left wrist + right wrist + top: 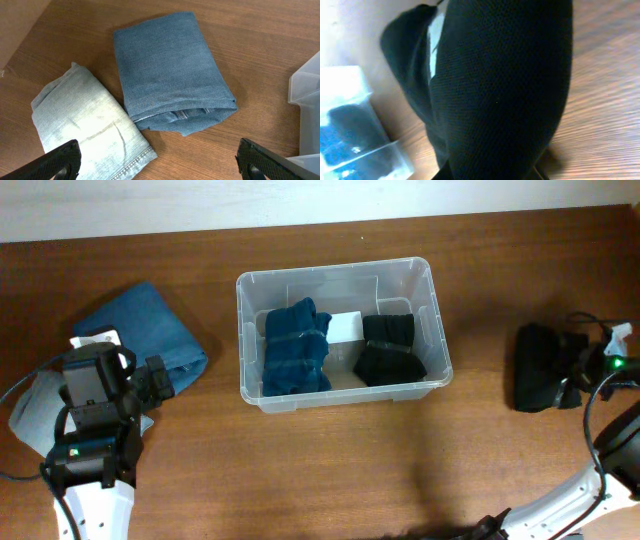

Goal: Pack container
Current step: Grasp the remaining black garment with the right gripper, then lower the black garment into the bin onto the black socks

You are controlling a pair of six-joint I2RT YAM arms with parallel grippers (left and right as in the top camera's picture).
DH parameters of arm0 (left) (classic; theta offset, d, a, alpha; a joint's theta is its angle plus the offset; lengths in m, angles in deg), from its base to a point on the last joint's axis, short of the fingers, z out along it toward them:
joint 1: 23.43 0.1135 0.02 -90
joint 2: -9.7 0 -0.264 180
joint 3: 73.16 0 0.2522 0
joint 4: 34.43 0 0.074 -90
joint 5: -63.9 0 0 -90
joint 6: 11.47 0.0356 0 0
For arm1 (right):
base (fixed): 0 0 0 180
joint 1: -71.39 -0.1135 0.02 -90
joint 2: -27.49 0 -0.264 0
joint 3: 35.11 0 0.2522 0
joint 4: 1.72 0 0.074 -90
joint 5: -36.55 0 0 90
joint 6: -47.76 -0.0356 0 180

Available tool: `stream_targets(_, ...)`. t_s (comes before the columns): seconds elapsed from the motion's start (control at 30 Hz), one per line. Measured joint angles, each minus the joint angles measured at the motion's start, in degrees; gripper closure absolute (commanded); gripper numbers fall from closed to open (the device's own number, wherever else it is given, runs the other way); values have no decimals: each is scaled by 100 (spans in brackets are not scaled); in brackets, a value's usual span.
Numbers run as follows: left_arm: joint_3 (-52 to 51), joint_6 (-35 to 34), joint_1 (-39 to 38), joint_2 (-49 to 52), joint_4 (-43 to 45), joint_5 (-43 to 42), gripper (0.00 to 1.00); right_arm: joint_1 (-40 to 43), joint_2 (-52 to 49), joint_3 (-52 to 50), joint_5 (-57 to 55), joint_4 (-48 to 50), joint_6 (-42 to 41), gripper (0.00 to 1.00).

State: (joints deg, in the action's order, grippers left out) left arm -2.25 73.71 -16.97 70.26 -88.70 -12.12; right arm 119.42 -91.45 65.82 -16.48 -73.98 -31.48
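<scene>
The free gap between the packed cloths lies left of my right gripper in the overhead view, so next my right gripper will lift the garment across, lower it and release.
The clear container (435, 310) stands mid-table. It holds a folded dark blue cloth (297, 345) on the left and a black cloth (390, 348) on the right, with its white label (345, 327) between them. My left gripper (160, 167) is open and empty. It hovers over the wood just in front of folded blue jeans (170, 75) and pale jeans (85, 125). My right gripper (578, 365) is at a black garment (540, 367) right of the container. That garment (505, 90) fills the right wrist view, runs down between the jaws and hides the fingers.
The blue jeans (150, 330) lie left of the container, and the pale jeans (25, 405) lie partly under my left arm. A container corner shows in the left wrist view (307, 95) and in the right wrist view (350, 130). A pale wall runs along the table's far edge.
</scene>
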Motion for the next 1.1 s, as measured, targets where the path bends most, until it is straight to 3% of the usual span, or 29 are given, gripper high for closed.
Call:
stream_targets(0.17, 0, -17, 0, 0, 0, 2, 1, -835, 1416, 828, 109, -546, -7, 88)
stream_targets(0.23, 0, -17, 0, 0, 0, 0, 1, -1779, 2562, 1364, 229, -533, -170, 88)
stream_targets(0.33, 0, -17, 0, 0, 2, 0, 1, -3097, 3246, 1491, 166, -575, -658, 91)
stream_targets(0.47, 0, -17, 0, 0, -9, 0, 0, -4940, 2785, 1394, -339, -131, -1867, 94)
stream_targets(0.6, 0, -17, 0, 0, -13, 0, 1, -5794, 1904, 938, -791, 501, -2747, 96)
stream_targets(0.77, 0, -17, 0, 0, -37, 0, 1, -6192, 1093, 262, -1174, 1248, -3359, 94)
stream_targets(0.8, 0, -17, 0, 0, -42, 0, 1, -6205, 1027, 197, -1196, 1331, -3392, 89)
stream_targets(0.87, 0, -17, 0, 0, -42, 0, 1, -6218, 717, 9, -1305, 1635, -3471, 43)
stream_targets(0.9, 0, -17, 0, 0, -44, 0, 1, -6210, 664, -11, -1322, 1683, -3432, 8)
stream_targets(0.93, 0, -17, 0, 0, -44, 0, 1, -6201, 651, -20, -1338, 1707, -3346, 2)
stream_targets(1.1, 0, -17, 0, 0, -46, 0, 0, -6207, 831, 326, -1202, 1049, -2542, 2)
